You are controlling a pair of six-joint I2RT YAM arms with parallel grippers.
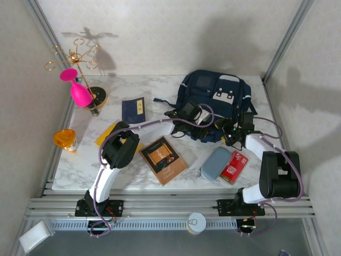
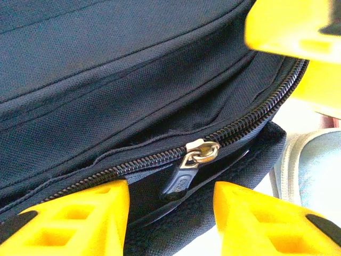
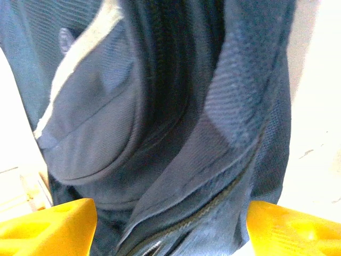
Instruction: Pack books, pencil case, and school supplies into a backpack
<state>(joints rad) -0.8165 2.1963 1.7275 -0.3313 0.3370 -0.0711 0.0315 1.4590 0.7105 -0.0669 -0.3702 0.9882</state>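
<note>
The metal zipper pull [image 2: 183, 178] hangs free between the open yellow fingers, so the robot's left gripper will next move a short way in onto it and close.
The navy backpack [image 1: 216, 93] lies at the back right of the marble table. My left gripper [image 1: 198, 118] is at its near edge, open; the zipper pull [image 2: 187, 176] hangs untouched between the yellow fingers [image 2: 80, 218]. My right gripper [image 1: 234, 130] is open beside it, jaws wide over backpack fabric [image 3: 160, 106] and a zipper line. The grey-blue pencil case [image 1: 216, 162] and the red school supplies pack [image 1: 234, 167] lie side by side at the near right. The brown book [image 1: 163, 159] is near centre and the navy book [image 1: 134, 110] behind it. The yellow book [image 1: 108, 133] lies partly under the left arm.
An orange cup [image 1: 64, 140] stands at the left edge. A pink glass [image 1: 79, 90] hangs on a gold wire stand [image 1: 80, 58] at the back left. A can [image 1: 196, 222] sits on the front rail between the arm bases.
</note>
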